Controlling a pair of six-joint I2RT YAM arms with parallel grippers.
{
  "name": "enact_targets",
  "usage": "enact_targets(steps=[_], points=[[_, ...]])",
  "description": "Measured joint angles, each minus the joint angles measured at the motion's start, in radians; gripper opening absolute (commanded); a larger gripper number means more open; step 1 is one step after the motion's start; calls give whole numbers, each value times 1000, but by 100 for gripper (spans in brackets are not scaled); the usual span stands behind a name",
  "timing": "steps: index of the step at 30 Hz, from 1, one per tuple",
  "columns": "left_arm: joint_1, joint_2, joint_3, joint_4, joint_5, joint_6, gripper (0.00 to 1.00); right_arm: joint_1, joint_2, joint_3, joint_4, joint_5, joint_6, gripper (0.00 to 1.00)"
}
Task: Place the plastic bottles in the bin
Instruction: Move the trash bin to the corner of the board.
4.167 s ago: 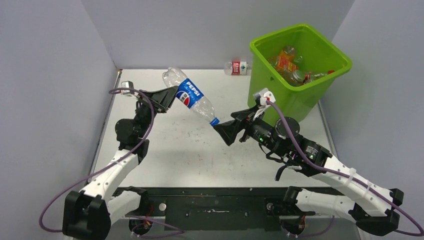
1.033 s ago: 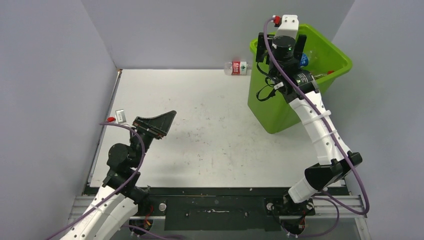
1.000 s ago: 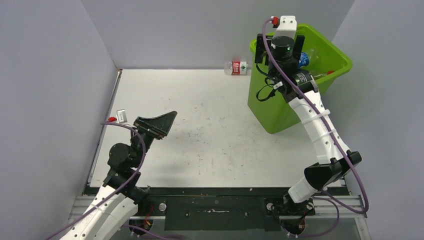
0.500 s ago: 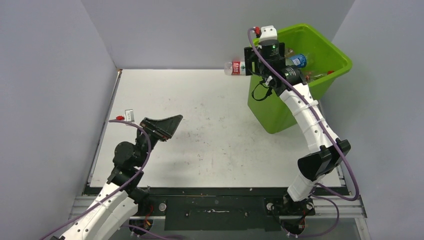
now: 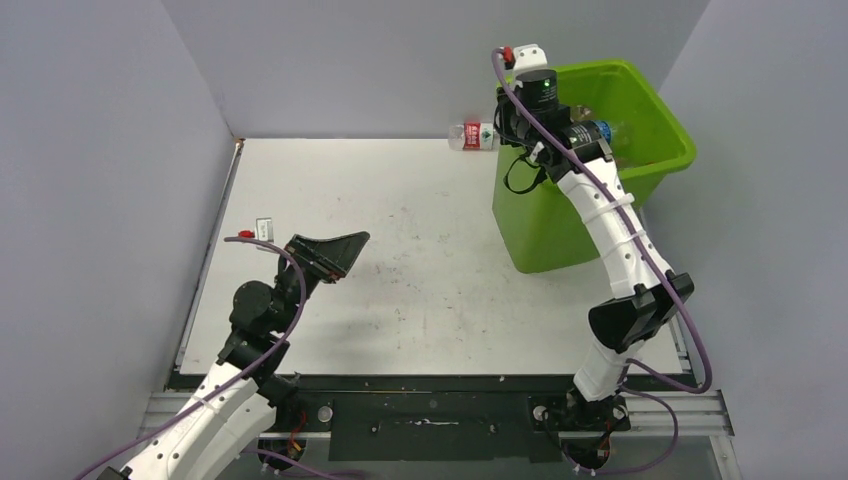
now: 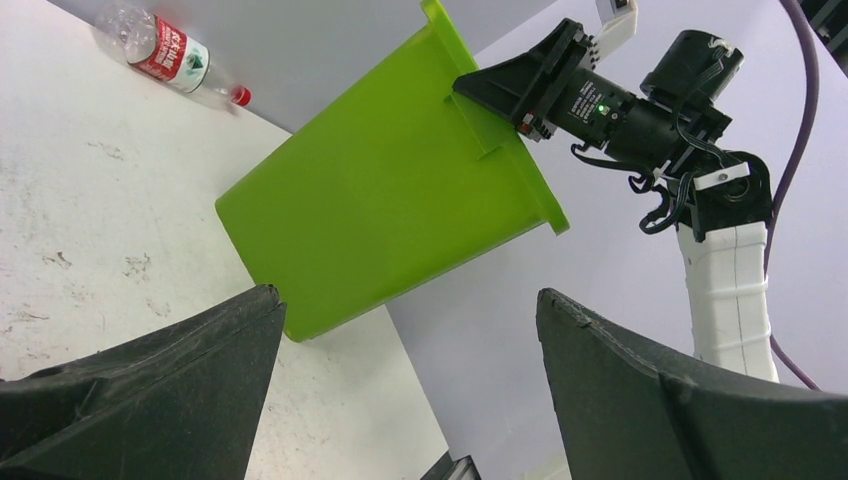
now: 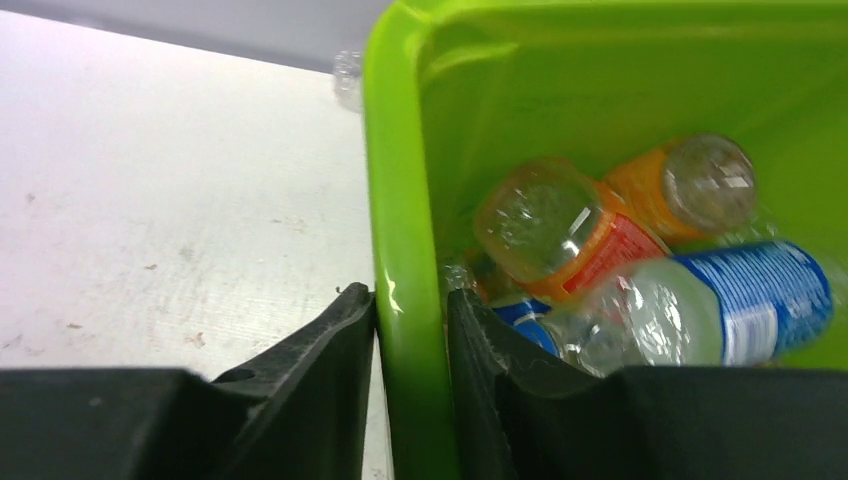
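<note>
The bin's rim needs to go left in the top view next. My right gripper should drag it there and release it, since bare tabletop with room for the bin (image 5: 388, 212) (image 7: 190, 220) lies there.
The lime-green bin (image 5: 560, 220) stands at the table's far right, tipped a little. My right gripper (image 5: 508, 112) is shut on its left rim (image 7: 405, 200), one finger outside the wall and one inside (image 7: 410, 292). Several plastic bottles lie inside: an orange-labelled one (image 7: 560, 225), an orange one (image 7: 690, 180) and a clear blue-labelled one (image 7: 720, 305). A clear bottle with a red label (image 5: 472, 135) lies on the table against the back wall, left of the bin (image 6: 165, 50). My left gripper (image 5: 355, 245) hangs open and empty (image 6: 408, 295) over the table's left side, facing the bin (image 6: 390, 200).
Grey walls close the table (image 5: 420, 280) at the back and on both sides. The bin sits close to the right wall. The red-labelled bottle lies in the gap between the bin's left corner and the back wall.
My right gripper moved left from over the bin's inside to its left rim and closed on it; the bin has shifted and tipped. The left gripper drifted slightly right.
</note>
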Motion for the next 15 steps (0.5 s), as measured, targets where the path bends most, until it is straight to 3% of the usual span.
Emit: enact_targets(steps=[2,7,15], points=[[0,-2,-1,0,0,0,96,11,24,44,-24,-21,-4,6],[0,-25,-10,-2,0,-1,96,116,124,201,-105,47,48,5],[0,-119,-12,-66,-21,10,96,272,239,346,-99,-1,72,5]])
